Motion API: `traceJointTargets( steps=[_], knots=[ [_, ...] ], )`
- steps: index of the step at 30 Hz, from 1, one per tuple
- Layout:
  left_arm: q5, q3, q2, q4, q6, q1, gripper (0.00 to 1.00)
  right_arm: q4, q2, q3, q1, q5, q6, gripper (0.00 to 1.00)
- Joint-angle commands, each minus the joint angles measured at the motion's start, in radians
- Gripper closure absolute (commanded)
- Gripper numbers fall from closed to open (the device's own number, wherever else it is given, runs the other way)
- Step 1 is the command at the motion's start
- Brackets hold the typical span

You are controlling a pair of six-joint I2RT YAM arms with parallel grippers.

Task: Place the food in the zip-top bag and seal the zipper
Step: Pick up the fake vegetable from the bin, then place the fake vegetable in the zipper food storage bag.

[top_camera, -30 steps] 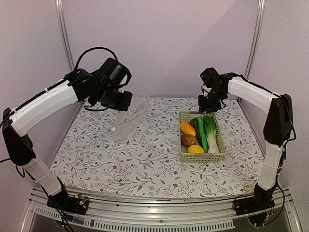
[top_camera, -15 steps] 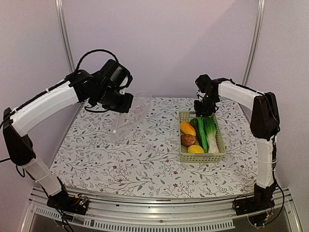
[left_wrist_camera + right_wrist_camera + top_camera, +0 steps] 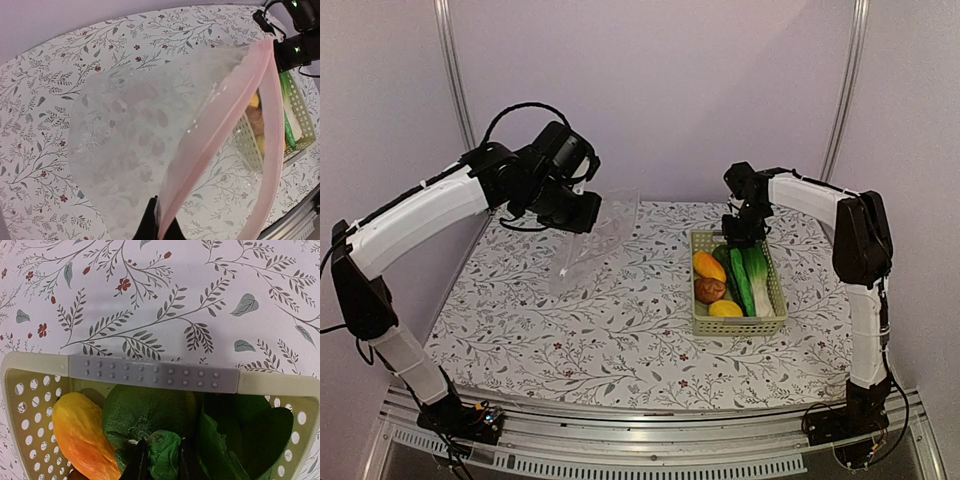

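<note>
The bag's opening (image 3: 618,214) is wide open to the left of my right gripper in the top view, so I should lift the cucumber (image 3: 739,280) out of the basket, move across, lower it and release it inside.
My left gripper (image 3: 159,220) is shut on the pink zipper (image 3: 220,135) of the clear zip-top bag (image 3: 135,135), which hangs above the table at the back left (image 3: 595,240). The bag's mouth gapes toward the basket. The food lies in the pale green basket (image 3: 735,325): an orange-yellow oval (image 3: 708,266), a potato (image 3: 709,290), a lemon (image 3: 725,309), a cucumber (image 3: 739,280) and a leafy green (image 3: 757,272). My right gripper (image 3: 162,460) reaches into the basket's far end, its fingers pressed on both sides of the cucumber's end (image 3: 165,447), beside a dark green lump (image 3: 145,407).
The basket's grey-taped far rim (image 3: 152,374) lies just ahead of the right fingers. The flowered tablecloth (image 3: 620,330) covers the table. Metal posts stand at both back corners, and the right arm's upright link (image 3: 865,300) stands at the table's right edge.
The right gripper moved left and down into the basket's far end and its jaws narrowed onto the cucumber's end. The left arm shifted the bag slightly right.
</note>
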Motion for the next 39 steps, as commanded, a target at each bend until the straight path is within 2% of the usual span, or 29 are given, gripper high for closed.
traceJointTargets(
  steps=[1, 5, 9, 16, 21, 25, 31, 35, 39],
  knots=[
    [0.038, 0.069, 0.038, -0.007, -0.006, 0.015, 1.0, -0.003, -0.069, 0.017, -0.006, -0.048, 0.022, 0.96],
    [0.062, 0.116, 0.064, -0.018, -0.015, 0.016, 1.0, 0.107, -0.242, -0.023, 0.012, -0.19, 0.019, 1.0],
    [0.095, 0.157, 0.091, -0.018, -0.044, 0.02, 1.0, 0.276, -0.465, -0.096, 0.056, -0.259, 0.041, 1.0],
    [0.167, 0.236, 0.147, -0.018, -0.081, 0.037, 1.0, 0.574, -0.647, -0.125, 0.162, -0.354, 0.097, 1.0],
    [0.215, 0.267, 0.172, -0.017, -0.103, 0.046, 1.0, 0.814, -0.703, -0.155, 0.272, -0.34, 0.045, 1.0],
    [0.246, 0.269, 0.17, -0.004, -0.121, 0.048, 1.0, 0.999, -0.714, -0.177, 0.314, -0.345, 0.003, 1.0],
    [0.29, 0.274, 0.159, 0.01, -0.134, 0.05, 1.0, 1.161, -0.673, -0.183, 0.351, -0.375, -0.067, 1.0],
    [0.311, 0.27, 0.149, 0.008, -0.132, 0.051, 1.0, 1.239, -0.646, -0.188, 0.359, -0.344, -0.121, 1.0],
    [0.321, 0.274, 0.135, 0.01, -0.139, 0.052, 1.0, 1.352, -0.63, -0.26, 0.359, -0.327, -0.185, 1.0]
  ],
)
